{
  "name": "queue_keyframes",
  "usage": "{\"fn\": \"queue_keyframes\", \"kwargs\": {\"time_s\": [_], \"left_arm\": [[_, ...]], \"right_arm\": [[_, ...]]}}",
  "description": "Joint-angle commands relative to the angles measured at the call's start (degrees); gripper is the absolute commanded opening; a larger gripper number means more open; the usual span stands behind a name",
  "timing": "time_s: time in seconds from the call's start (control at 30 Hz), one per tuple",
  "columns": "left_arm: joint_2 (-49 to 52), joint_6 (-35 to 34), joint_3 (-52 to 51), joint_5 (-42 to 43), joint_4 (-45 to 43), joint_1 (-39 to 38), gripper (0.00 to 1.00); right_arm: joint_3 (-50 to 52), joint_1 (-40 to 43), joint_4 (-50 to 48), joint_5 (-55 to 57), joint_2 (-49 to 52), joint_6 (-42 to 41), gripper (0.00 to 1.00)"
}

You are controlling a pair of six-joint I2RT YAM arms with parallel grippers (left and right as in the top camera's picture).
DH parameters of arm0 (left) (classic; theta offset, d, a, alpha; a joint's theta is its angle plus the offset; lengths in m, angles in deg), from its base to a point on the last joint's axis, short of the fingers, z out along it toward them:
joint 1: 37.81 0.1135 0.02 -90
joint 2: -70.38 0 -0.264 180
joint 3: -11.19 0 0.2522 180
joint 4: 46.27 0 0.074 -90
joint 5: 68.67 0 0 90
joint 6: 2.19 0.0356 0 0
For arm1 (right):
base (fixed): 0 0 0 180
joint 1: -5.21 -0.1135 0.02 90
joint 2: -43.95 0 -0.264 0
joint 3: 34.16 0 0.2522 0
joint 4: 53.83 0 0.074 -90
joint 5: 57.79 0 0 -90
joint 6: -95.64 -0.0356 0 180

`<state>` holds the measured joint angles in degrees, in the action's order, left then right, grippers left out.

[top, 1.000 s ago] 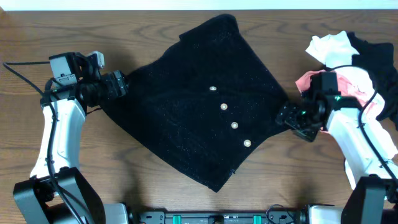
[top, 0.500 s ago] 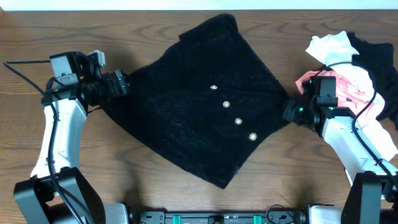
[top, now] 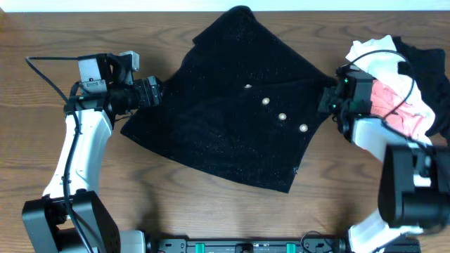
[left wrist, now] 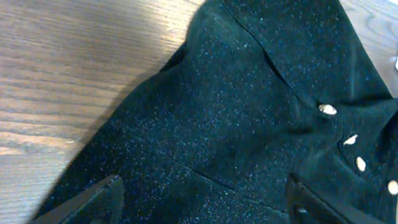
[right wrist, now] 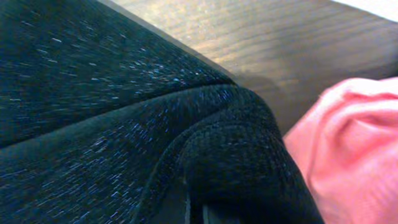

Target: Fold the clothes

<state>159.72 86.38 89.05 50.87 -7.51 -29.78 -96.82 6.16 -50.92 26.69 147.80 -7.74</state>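
Observation:
Next, my right gripper drags the held corner outward past the pink [top: 395,107] garment toward the white [top: 371,53] clothes, then opens, as the black top's near hem slants.
The black knit top [top: 232,112] with small pale buttons [top: 283,116] lies spread across the middle of the table. My right gripper [top: 329,100] is shut on the top's right corner, and in the right wrist view the black fabric [right wrist: 242,162] bunches at its jaws [right wrist: 214,214]. At the top's left edge my left gripper [top: 156,92] stands open. Its two fingers [left wrist: 102,200] are wide apart over the black fabric [left wrist: 236,112] in the left wrist view, with the buttons [left wrist: 328,109] ahead. More clothes are piled at the right: white [top: 371,53], pink [top: 395,107] and black [top: 426,62].
The pink garment [right wrist: 357,143] lies right beside the right gripper's grip. Bare wooden table [top: 176,204] runs along the front and the far left. The left arm's cable [top: 49,70] loops above the table. The table's far edge [top: 140,8] is close behind the top.
The right gripper has shut on the top's right corner and drawn it toward the far right. The top has turned and shifted. The left gripper has moved right, still open.

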Motion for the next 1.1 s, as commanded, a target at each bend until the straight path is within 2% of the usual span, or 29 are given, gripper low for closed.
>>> {"fn": "queue_keyframes", "kwargs": {"time_s": [0.0,0.33,0.6,0.63,0.67,0.7,0.77,0.93,1.07], "left_arm": [[-1.2,0.8,0.0,-0.6,-0.2,-0.2,0.83],[-1.2,0.8,0.0,-0.6,0.0,-0.2,0.83],[-1.2,0.8,0.0,-0.6,0.0,-0.2,0.83],[-1.2,0.8,0.0,-0.6,0.0,-0.2,0.83],[-1.2,0.8,0.0,-0.6,0.0,-0.2,0.83],[-1.2,0.8,0.0,-0.6,0.0,-0.2,0.83],[-1.2,0.9,0.0,-0.6,0.4,-0.1,0.84],[-1.7,4.5,0.2,-0.7,4.0,-0.1,0.82],[-4.1,6.1,0.9,-6.4,9.7,-0.1,0.82]], "right_arm": [[-6.8,0.2,-0.7,1.2,5.0,3.2,0.01],[-24.4,1.6,4.8,2.6,11.3,3.9,0.01],[-27.1,3.9,9.2,2.5,13.0,3.8,0.03],[-27.1,4.0,10.0,2.5,13.0,3.8,0.1],[-27.1,4.1,11.0,2.5,13.0,3.8,0.33],[-27.1,4.3,12.1,2.4,12.9,3.8,0.69],[-27.4,4.4,14.8,1.8,12.1,3.8,0.99],[-30.1,4.4,25.4,-0.9,6.7,3.8,0.99],[-33.7,3.8,38.1,-3.3,0.0,3.8,0.99]]}}
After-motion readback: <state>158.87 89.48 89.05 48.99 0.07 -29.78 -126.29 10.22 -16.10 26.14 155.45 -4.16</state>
